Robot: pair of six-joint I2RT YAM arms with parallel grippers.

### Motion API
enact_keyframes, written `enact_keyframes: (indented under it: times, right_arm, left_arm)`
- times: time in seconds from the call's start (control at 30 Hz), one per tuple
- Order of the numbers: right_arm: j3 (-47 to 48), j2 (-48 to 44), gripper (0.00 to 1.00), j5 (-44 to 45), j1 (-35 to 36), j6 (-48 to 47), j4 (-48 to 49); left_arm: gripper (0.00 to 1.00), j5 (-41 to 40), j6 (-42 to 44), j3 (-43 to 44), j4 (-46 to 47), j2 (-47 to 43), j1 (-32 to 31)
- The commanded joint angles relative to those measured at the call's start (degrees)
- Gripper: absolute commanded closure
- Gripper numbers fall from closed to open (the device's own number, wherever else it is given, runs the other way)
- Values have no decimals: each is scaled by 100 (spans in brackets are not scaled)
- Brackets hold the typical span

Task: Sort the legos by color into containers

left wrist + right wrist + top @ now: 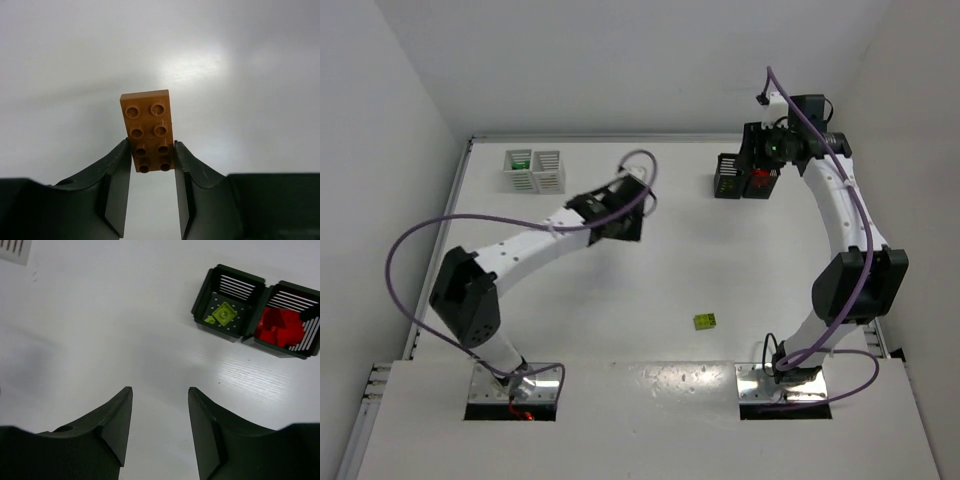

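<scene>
The other white bin holds dark green, so my left gripper moves outward, to the left in the top view, and releases the brick over the nearer white bin point(548, 161) next.
My left gripper point(152, 152) is shut on an orange-brown brick point(149, 127), gripped by its near end, studs toward the camera, above bare table. In the top view the left gripper point(618, 215) is left of centre, right of the white bin pair point(534, 171), whose left bin holds dark green. My right gripper point(160, 390) is open and empty. It hovers in the top view point(772, 150) over the black bin pair point(744, 178). In the right wrist view the left black bin point(201, 305) holds lime bricks point(223, 315) and the right one point(312, 337) holds red bricks point(279, 327). A lime brick point(705, 321) lies on the table.
The table point(680, 250) is white, walled at the back and both sides. The loose lime brick lies near the front, between the arm bases. A corner of the white bins point(12, 249) shows at the top left of the right wrist view.
</scene>
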Motion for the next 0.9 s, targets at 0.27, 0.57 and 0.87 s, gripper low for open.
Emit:
enact_keyframes:
  times: [0.27,0.57,0.87]
  right_arm:
    - [-528,-34,51,-1342,91,-824,-492]
    - [-1451,-315,51,-876,258,-1660,-800]
    - [-1645,-367,51,-744,311,-1791,-861]
  left_arm:
    - [100,903,1967,1439,154,78,3093]
    - [100,2127,2310,2512,777,1344,4307]
    - [100,1828,2618,2750,1403,2012,4475]
